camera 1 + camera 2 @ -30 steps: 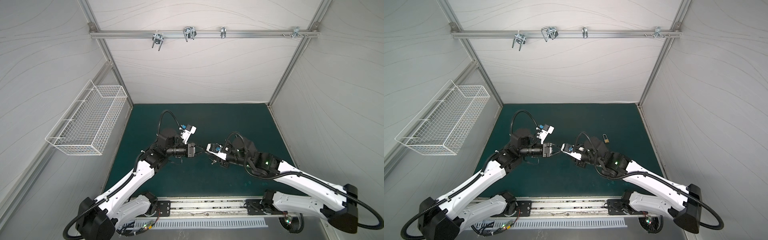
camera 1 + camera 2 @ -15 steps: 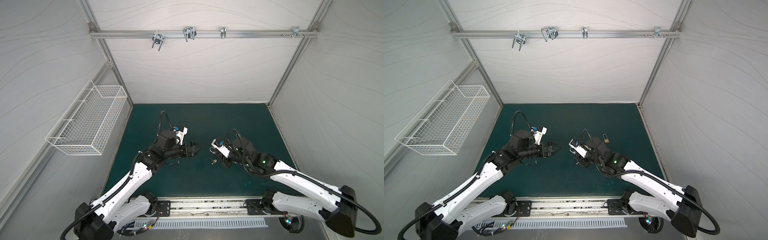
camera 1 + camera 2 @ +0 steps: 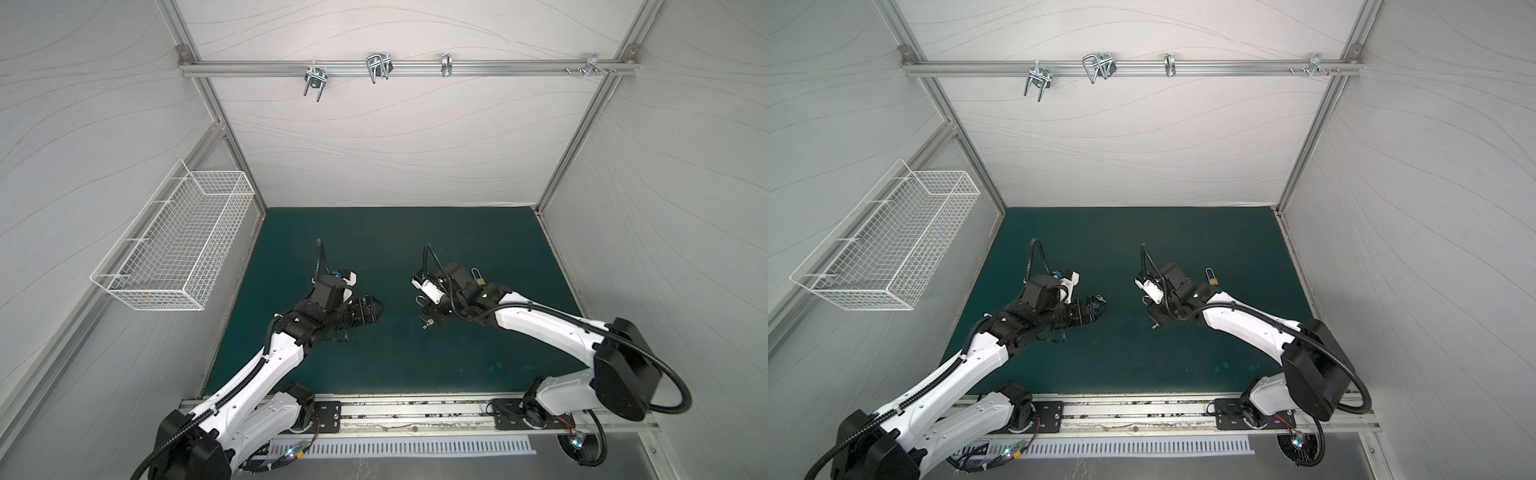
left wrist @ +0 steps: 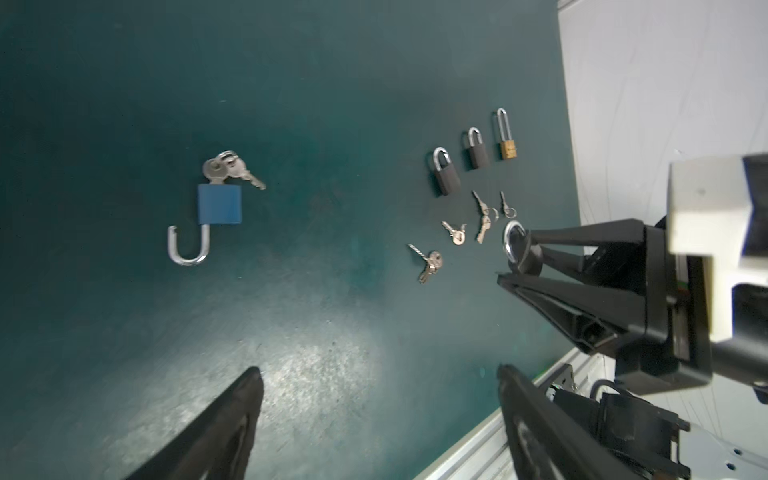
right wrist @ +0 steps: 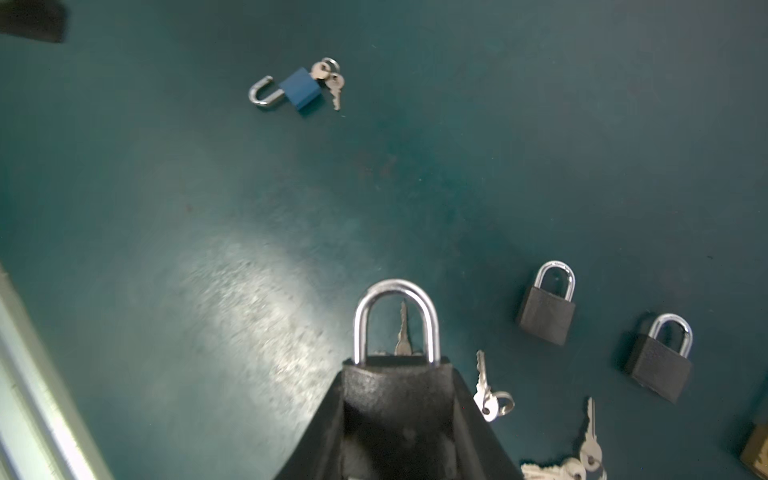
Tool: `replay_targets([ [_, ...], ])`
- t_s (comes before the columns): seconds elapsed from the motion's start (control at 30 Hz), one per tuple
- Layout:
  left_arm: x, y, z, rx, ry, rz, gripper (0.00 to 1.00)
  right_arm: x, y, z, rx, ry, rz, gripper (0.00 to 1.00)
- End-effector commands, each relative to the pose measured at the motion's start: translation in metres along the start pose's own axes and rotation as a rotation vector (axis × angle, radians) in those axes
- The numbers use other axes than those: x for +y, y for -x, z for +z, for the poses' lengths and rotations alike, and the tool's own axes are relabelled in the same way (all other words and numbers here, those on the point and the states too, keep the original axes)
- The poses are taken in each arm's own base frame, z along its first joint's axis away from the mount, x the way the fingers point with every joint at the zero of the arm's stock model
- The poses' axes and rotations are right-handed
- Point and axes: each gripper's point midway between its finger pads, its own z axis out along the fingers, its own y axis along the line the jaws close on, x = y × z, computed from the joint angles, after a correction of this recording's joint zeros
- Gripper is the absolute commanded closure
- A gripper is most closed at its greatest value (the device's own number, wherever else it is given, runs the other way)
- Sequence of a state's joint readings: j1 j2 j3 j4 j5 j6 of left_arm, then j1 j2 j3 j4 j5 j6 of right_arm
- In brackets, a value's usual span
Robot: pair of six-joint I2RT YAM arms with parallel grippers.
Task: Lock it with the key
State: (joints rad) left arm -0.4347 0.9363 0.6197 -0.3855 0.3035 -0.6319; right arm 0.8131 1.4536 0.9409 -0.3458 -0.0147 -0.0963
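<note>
My right gripper moves outward and down to the bare mat beside the other black padlocks next and releases the black padlock, since that spot is clear of keys.
My right gripper [image 5: 397, 374] is shut on a black padlock [image 5: 397, 390] whose silver shackle [image 5: 395, 316] is closed. The left wrist view shows the same padlock [image 4: 524, 253] between the right gripper's fingers, with no key visible in it. A key [image 5: 402, 332] lies on the mat beyond the shackle. My left gripper [image 4: 380, 374] is open and empty, and in both top views it [image 3: 376, 309] hangs apart from the right gripper [image 3: 426, 309]. A blue padlock [image 4: 219, 204] lies on the mat with its shackle open and keys [image 4: 218, 168] in its base.
On the green mat [image 4: 291, 311] lie two more black padlocks [image 4: 446, 176] [image 4: 477, 151], a brass long-shackle padlock [image 4: 507, 147] and several loose keys [image 4: 455, 235]. A wire basket [image 3: 178, 245] hangs on the left wall. A metal rail [image 3: 395, 415] runs along the front edge.
The left gripper, which was shut close against the right gripper's padlock, has opened and drawn back left. The right arm has moved its elbow inward to the left, still holding the padlock.
</note>
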Motion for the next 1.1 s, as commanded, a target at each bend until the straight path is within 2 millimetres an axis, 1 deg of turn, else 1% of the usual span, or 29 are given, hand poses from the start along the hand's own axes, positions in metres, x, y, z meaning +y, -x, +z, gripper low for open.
replay_targets([
  [0.0,-0.003,0.005,-0.004,-0.020,-0.022,-0.004,0.11,-0.010,0.005,0.013,0.032,-0.020,0.035,1.00],
  [0.13,-0.003,0.002,-0.004,-0.009,-0.021,0.001,0.11,-0.026,0.002,0.036,0.106,-0.073,0.073,1.00],
  [0.27,-0.002,0.003,-0.006,-0.017,-0.016,0.004,0.11,-0.034,0.000,0.055,0.140,-0.080,0.105,1.00],
  [0.37,-0.001,0.003,-0.008,-0.020,-0.010,0.004,0.11,-0.038,0.000,0.064,0.154,-0.078,0.129,1.00],
  [0.53,0.000,0.001,-0.009,-0.017,-0.008,0.004,0.11,-0.041,0.002,0.078,0.186,-0.079,0.122,1.00],
  [0.77,0.002,0.002,-0.010,-0.023,-0.001,-0.004,0.11,-0.045,-0.009,0.093,0.254,-0.083,0.135,1.00],
  [0.83,0.002,0.001,-0.010,-0.021,0.002,-0.005,0.11,-0.046,-0.011,0.095,0.263,-0.081,0.139,0.97],
  [0.93,0.003,0.001,-0.010,-0.024,0.005,-0.006,0.11,-0.046,-0.016,0.099,0.284,-0.076,0.150,0.88],
  [1.07,0.004,0.002,-0.009,-0.022,0.006,-0.010,0.11,-0.048,-0.021,0.103,0.307,-0.068,0.168,0.73],
])
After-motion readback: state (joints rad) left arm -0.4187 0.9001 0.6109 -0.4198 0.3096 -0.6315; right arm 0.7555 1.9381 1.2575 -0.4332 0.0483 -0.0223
